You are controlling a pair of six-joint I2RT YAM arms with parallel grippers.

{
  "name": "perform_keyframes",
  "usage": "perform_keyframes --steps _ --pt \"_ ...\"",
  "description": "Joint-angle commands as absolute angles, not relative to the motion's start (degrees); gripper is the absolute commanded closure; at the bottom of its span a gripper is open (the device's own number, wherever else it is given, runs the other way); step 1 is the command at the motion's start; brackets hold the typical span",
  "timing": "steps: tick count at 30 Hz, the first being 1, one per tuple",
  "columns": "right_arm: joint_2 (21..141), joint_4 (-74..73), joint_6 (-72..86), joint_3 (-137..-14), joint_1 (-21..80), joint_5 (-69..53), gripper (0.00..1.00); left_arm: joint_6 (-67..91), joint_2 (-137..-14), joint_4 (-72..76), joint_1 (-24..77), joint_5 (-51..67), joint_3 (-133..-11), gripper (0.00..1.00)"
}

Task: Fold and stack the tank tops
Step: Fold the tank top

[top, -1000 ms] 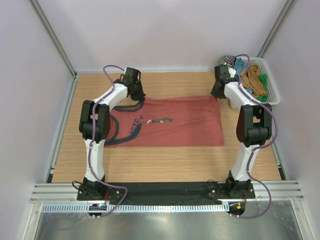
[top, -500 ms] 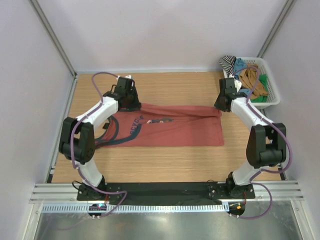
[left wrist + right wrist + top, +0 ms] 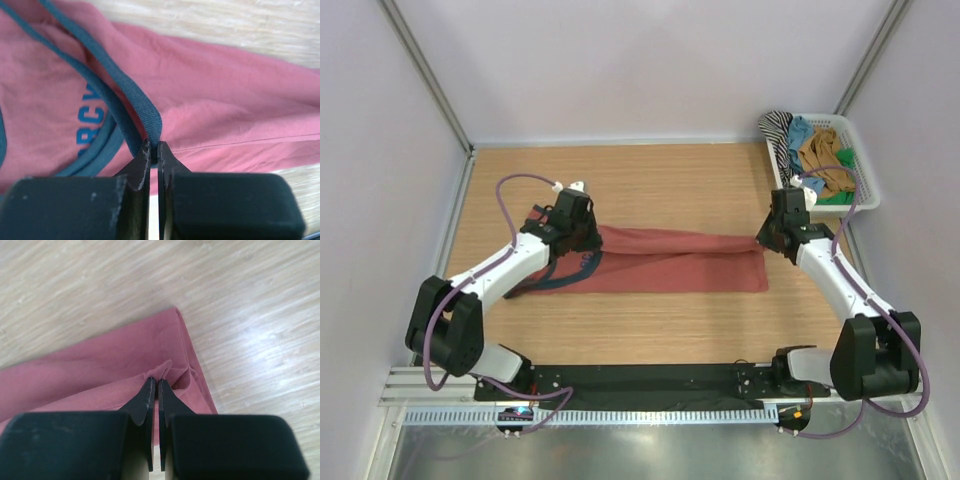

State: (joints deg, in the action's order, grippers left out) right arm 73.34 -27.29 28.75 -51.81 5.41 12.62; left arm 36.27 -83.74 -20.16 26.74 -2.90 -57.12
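The lower layer is still uncovered there, so my right gripper should move back and down to the near hem corner [image 3: 763,286] and let go.
The rust-red tank top [image 3: 665,268] with navy trim lies across the middle of the table, its far edge lifted and drawn over toward the near side. My left gripper [image 3: 582,232] is shut on its navy strap [image 3: 145,112] at the left end; the blue chest print [image 3: 90,120] shows beside it. My right gripper [image 3: 767,238] is shut on a pinch of red cloth [image 3: 165,368] at the hem corner on the right end. The ochre-brown tank top [image 3: 825,155] lies in the basket with blue, green and striped ones.
A white basket [image 3: 868,188] of tank tops stands at the back right corner, just beyond the right arm. Bare wooden table [image 3: 660,180] lies behind the tank top and in front of it. Metal rails run along the near edge.
Both grippers have pulled the tank top's far edge toward the near side, folding it over itself. The chest print is now mostly covered. Both arms have bent and drawn back nearer.
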Motion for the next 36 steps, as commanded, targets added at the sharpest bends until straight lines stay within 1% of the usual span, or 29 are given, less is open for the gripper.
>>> perform_keyframes --steps 1,10,14,17,18,19,20,21,22,23,24,25,26,27,28,31,33,36 --pt "69.44 -26.46 29.7 -48.7 5.45 11.52 0.99 37.79 -80.51 -17.93 28.56 -7.11 -54.06 1.0" --pt "63.99 -26.37 31.99 -41.06 5.54 10.73 0.99 39.9 -74.54 -18.19 30.06 -7.65 -47.2 1.0" --pt "62.23 -26.37 33.92 -38.06 5.89 11.25 0.96 41.31 -73.21 -18.28 30.41 -7.38 -44.39 0.99" --pt "60.39 -26.28 35.5 -35.69 5.89 13.09 0.9 42.1 -73.65 -18.19 31.46 -6.94 -43.16 0.97" --pt "59.95 -26.45 36.12 -35.07 5.89 13.36 0.86 42.27 -73.83 -18.19 31.99 -7.29 -42.89 0.96" --pt "59.42 -26.63 36.65 -34.2 5.89 14.23 0.81 42.54 -74.44 -18.11 33.12 -7.73 -42.72 0.93" --pt "58.2 -26.63 37.09 -33.75 5.89 14.06 0.76 42.8 -74.62 -18.11 33.74 -8.17 -42.02 0.91" --pt "57.49 -26.72 38.13 -33.31 5.89 14.24 0.68 43.41 -74.71 -18.11 35.06 -9.83 -41.66 0.84" --pt "56.7 -26.98 38.67 -32.7 5.89 14.59 0.59 43.85 -74.36 -18.11 35.68 -10.71 -41.23 0.81" --pt "55.91 -27.24 38.93 -32.43 5.89 14.5 0.57 44.38 -73.83 -18.11 36.29 -11.59 -40.09 0.77" --pt "54.07 -27.33 39.2 -32.26 5.89 14.33 0.56 45.43 -72.96 -18.02 37.6 -12.82 -39.47 0.73" --pt "53.01 -27.68 39.55 -32.17 5.89 14.85 0.56 45.87 -70.86 -18.1 38.05 -14.66 -38.68 0.63" --pt "51.95 -28.03 39.55 -32.17 5.89 15.03 0.55 46.31 -69.36 -17.93 38.4 -15.37 -37.19 0.59" --pt "49.86 -27.86 39.46 -32.17 5.89 15.12 0.49 46.67 -67.87 -17.76 38.76 -15.99 -36.39 0.52" --pt "49.14 -27.51 38.68 -32.25 5.89 14.77 0.48 46.76 -66.37 -17.67 38.76 -17.04 -35.17 0.49" --pt "50.09 -25.75 36.57 -34.09 5.98 10.82 0.48 46.67 -59.61 -18.63 38.76 -19.15 -34.11 0.42" --pt "53.5 -25.05 34.81 -36.02 6.33 9.32 0.5 46.67 -55.56 -20.47 38.76 -20.65 -34.28 0.38" --pt "57.55 -24.26 32.79 -37.53 6.42 8.71 0.53 46.41 -53.53 -23.63 38.5 -23.72 -36.12 0.32"
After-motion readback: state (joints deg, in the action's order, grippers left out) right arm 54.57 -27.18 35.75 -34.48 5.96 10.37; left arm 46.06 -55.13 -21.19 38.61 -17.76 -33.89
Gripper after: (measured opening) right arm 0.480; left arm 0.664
